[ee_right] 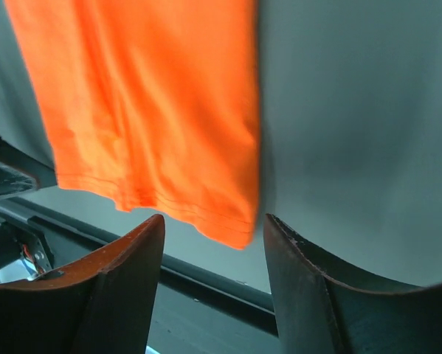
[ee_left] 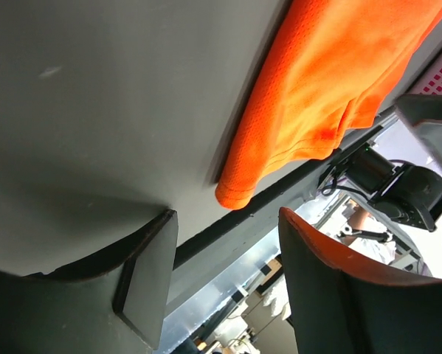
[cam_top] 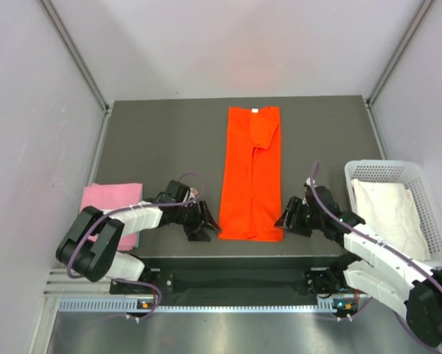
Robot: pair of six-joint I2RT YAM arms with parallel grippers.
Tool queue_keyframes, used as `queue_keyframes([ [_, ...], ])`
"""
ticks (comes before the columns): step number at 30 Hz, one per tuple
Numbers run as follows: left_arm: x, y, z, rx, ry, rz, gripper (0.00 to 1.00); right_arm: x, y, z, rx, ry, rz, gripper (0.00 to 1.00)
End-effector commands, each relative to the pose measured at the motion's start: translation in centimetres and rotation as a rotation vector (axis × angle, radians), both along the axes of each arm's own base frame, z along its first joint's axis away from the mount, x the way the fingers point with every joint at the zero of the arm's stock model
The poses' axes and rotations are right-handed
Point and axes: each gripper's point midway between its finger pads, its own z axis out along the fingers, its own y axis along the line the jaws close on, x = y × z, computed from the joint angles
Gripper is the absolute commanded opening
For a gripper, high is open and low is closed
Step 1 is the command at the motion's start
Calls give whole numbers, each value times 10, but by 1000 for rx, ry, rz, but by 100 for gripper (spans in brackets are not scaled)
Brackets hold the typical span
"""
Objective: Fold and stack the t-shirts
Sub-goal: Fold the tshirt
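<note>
My fingers are open just short of the folded orange-red t-shirt's near corner facing the pale pink t-shirt. My left gripper will move to that corner next and close there.
The orange-red t-shirt lies folded into a long strip down the middle of the dark table, white neck label at the far end. My left gripper is open and empty beside the strip's near left corner. My right gripper is open and empty beside its near right corner. The pale pink t-shirt lies folded at the table's left edge. The white t-shirt lies in a basket at the right.
A white plastic basket stands on the table's right side. The table's near edge runs just in front of both grippers. Grey walls enclose the left, right and far sides.
</note>
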Motion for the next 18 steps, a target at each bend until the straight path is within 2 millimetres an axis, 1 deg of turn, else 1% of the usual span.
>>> queue_keyframes([
  [1,10,-1,-10,31,-33,29,62,-9,-1,-9,30,49,-67,55],
  [2,9,-1,-11,36,-30,31,61,-10,0,-11,42,54,-73,55],
  [3,10,-1,-12,36,-32,33,56,-15,0,-16,50,73,-73,54],
  [4,9,-1,-12,36,-30,32,47,-17,0,-18,57,81,-80,53],
  [5,9,0,-14,41,-27,34,45,-19,1,-20,63,88,-77,52],
  [6,8,0,-15,46,-25,32,45,-22,-1,-24,57,101,-82,52],
  [12,3,-2,-23,65,4,7,46,-29,-4,-33,61,120,-91,51],
  [18,1,0,-31,93,13,-5,46,-29,1,-39,86,135,-88,49],
])
